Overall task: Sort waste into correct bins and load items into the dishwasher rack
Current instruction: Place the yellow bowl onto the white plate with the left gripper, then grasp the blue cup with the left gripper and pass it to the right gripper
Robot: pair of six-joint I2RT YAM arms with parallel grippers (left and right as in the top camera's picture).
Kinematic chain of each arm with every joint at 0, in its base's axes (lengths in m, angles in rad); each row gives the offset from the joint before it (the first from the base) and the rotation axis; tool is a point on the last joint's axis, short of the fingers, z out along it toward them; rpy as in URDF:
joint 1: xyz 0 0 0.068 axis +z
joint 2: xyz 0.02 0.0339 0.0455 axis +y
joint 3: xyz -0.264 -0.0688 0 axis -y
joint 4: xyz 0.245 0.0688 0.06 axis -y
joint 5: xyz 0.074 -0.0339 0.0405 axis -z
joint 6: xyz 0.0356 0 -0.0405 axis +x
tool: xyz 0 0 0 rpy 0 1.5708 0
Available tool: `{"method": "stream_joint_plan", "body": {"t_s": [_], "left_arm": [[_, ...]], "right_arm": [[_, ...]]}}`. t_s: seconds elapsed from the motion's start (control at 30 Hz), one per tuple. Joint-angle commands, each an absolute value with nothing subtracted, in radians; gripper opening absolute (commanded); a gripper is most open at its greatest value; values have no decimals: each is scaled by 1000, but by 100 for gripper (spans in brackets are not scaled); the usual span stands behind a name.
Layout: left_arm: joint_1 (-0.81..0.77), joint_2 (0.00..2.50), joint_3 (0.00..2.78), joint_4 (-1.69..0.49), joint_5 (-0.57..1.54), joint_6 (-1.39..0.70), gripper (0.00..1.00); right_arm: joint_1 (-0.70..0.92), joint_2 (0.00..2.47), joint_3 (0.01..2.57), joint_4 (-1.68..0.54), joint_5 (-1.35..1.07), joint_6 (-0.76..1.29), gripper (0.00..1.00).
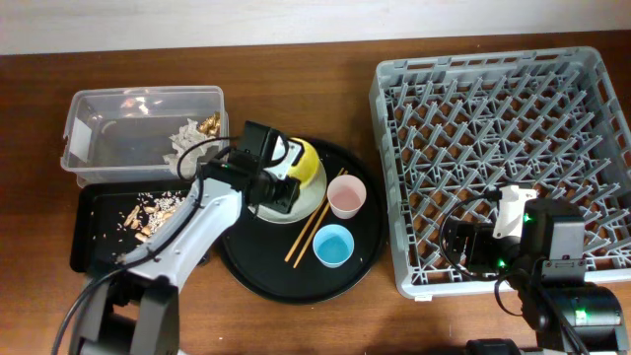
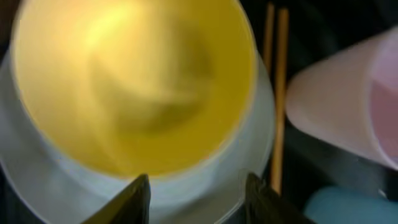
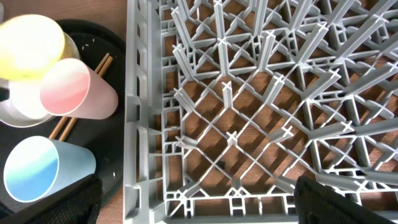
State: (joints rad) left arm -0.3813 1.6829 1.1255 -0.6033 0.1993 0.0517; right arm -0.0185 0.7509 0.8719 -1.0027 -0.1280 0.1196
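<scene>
The robot's left gripper goes back and to the right in the overhead view next, onto the light blue cup's rim (image 1: 316,241) beside the chopsticks, because the opening of the cup faces up.
The small yellow bowl (image 1: 308,163) sits on the pale grey-green plate (image 1: 314,201) on a round black tray. My left gripper (image 1: 279,187) hangs low over them, open and empty. In the left wrist view its fingers (image 2: 198,199) straddle the plate's rim (image 2: 205,186) just below the bowl (image 2: 130,81). The pink cup (image 1: 346,195), the light blue cup (image 1: 333,245) and the chopsticks (image 1: 308,235) lie beside them. My right gripper (image 1: 465,242) is open and empty above the front left of the grey dishwasher rack (image 1: 503,148). Its fingers (image 3: 196,199) are spread wide over the rack's grid (image 3: 249,124).
The clear tub (image 1: 118,128) at the back left holds white tissue (image 1: 187,143) and gold foil (image 1: 209,125). The shallow black tray (image 1: 94,232) in front of it holds food scraps (image 1: 148,212). The round black tray (image 1: 370,247) lies between the bins and the rack.
</scene>
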Motion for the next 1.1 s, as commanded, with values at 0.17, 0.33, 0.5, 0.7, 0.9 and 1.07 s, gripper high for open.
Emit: {"method": "stream_joint_plan", "body": {"t_s": [0.17,0.33,0.5,0.7,0.9,1.07], "left_arm": [[-436,1575,1160,-828,489,48,52],[-564,1674,1158,-833,336,-9,51],[-614,1770,1158,-831,280,-42,25],[-607,1686,1164,-877,253,-43,0],[-391,1392,1164,-757,375,-218,0],[-292,1522,1164,-400,961,-423,0]], "right_arm": [[-14,749,891,-1003,-126,121,99],[-14,749,891,-1007,-126,121,99],[-14,749,891,-1007,-126,121,99],[-14,749,891,-1005,-116,121,99],[-14,815,892,-830,-196,166,99],[-14,1047,892,-707,-791,120,99]]}}
